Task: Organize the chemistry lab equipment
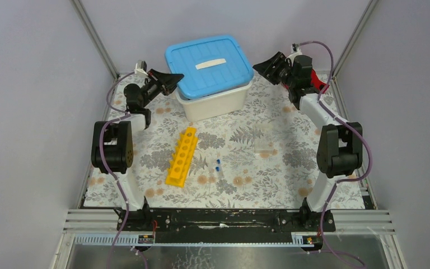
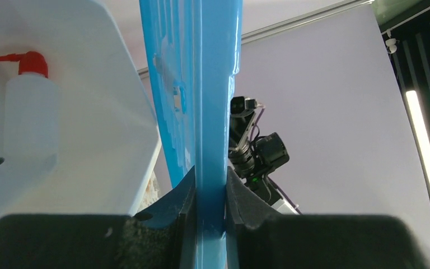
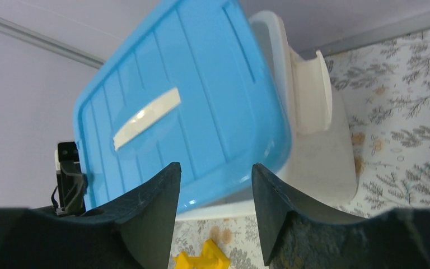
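Note:
The open rim of the white tub is below the blue lid (image 1: 208, 64), so the left gripper should next lower the lid's edge over the tub's rim and then open.
The yellow test-tube rack (image 1: 182, 156) lies on the patterned mat; its end shows in the right wrist view (image 3: 201, 260). Two tiny blue-capped tubes (image 1: 217, 165) lie just right of it. My left gripper (image 1: 173, 79) is shut on the left edge of the blue lid (image 1: 208, 64), holding it tilted above the white tub (image 1: 218, 101). In the left wrist view the fingers (image 2: 238, 196) pinch the lid's rim (image 2: 210, 140). My right gripper (image 1: 261, 66) is open and empty beside the lid's right edge, apart from it (image 3: 215, 179). The black ring stand is out of view.
Inside the tub lies a white wash bottle with a red cap (image 2: 31, 112). A small clear item (image 1: 263, 147) lies right of the tubes. A red plastic item (image 1: 316, 78) sits behind the right arm. Frame posts and walls close in the back corners.

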Controlling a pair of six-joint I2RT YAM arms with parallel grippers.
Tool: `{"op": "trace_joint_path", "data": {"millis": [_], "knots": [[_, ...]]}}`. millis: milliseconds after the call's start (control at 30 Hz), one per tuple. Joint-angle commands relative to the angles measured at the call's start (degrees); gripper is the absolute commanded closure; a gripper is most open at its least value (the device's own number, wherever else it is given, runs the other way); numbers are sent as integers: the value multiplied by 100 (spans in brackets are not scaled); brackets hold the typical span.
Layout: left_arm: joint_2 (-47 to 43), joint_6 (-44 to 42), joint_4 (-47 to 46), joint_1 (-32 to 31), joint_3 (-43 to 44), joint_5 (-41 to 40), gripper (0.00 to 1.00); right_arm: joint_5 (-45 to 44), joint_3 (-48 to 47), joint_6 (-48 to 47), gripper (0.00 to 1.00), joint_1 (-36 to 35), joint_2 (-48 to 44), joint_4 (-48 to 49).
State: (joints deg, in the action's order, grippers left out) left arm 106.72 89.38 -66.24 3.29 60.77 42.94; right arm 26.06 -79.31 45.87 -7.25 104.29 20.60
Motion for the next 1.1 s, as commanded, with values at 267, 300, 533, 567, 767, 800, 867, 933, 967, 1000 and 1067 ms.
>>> {"op": "trace_joint_path", "data": {"millis": [267,300,533,567,767,800,867,933,967,1000,1067], "knots": [[340,154,-33,112,295,387,100,57,-1783,-563,37,48,1005,-1106],[351,153,-9,118,310,397,100,69,-1925,-601,37,48,1089,-1194],[441,159,70,136,381,448,100,193,-2837,-804,38,35,1689,-1797],[446,151,100,147,397,459,100,203,-2900,-814,38,22,1748,-1835],[490,127,146,189,419,525,100,269,-3154,-861,39,-59,1989,-1996],[505,129,146,205,411,531,100,272,-3200,-878,39,-84,2021,-2014],[506,132,131,222,408,554,100,274,-3278,-904,39,-131,2070,-2016],[525,139,99,246,413,597,100,253,-3353,-939,39,-198,2114,-2219],[523,140,90,252,412,620,100,242,-3404,-958,39,-225,2135,-2281],[532,141,81,252,417,639,100,241,-3452,-975,40,-251,2161,-2314],[550,162,72,275,414,662,100,207,-3501,-1017,40,-297,2188,-2381]]}}
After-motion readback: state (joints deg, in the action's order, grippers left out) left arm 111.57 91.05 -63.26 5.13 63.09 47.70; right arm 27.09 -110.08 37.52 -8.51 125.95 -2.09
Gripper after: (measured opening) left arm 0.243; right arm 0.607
